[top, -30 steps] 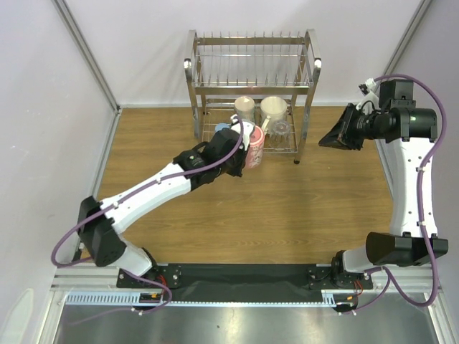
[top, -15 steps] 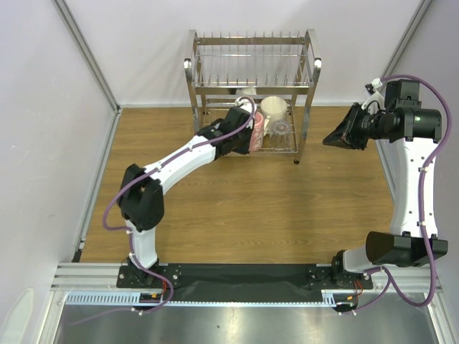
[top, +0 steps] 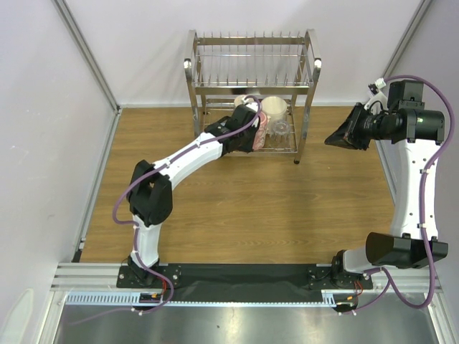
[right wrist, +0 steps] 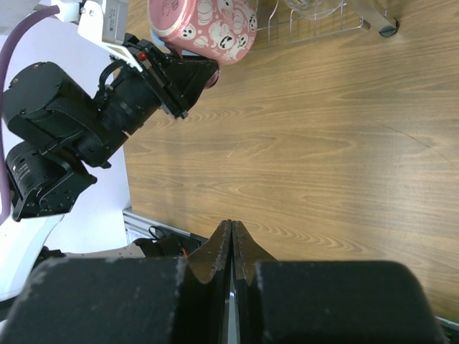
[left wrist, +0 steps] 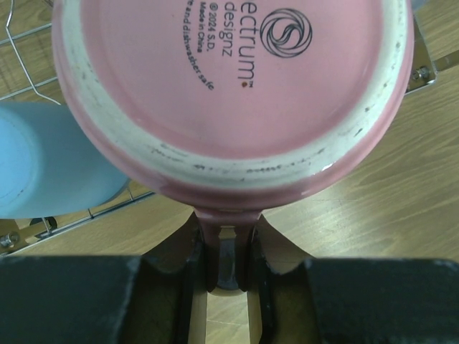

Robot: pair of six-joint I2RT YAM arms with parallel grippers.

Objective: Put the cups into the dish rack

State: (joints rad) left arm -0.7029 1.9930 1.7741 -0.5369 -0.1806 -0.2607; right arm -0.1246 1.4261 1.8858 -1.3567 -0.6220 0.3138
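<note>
I should next lower my left gripper outward and release the pink mug on the wires beside the light blue cup, because the handle sticks out over the front of the shelf.
My left gripper is shut on the handle of the pink mug, whose base faces the wrist camera. In the top view the left gripper holds the pink mug at the front of the dish rack's lower tier. The light blue cup sits just left of the mug on the wire shelf. A cream mug and the glass tumbler stand in the lower tier; another cream mug is partly hidden behind the arm. My right gripper is shut and empty, held high at the right.
The wooden table lies in front of the rack. White walls close in the left, back and right sides. The rack's front right leg stands near the mug. The right wrist view also shows the pink mug and the left arm.
My left arm has stretched forward and carried the pink mug from in front of the rack down to its lower tier. The right arm has barely shifted.
</note>
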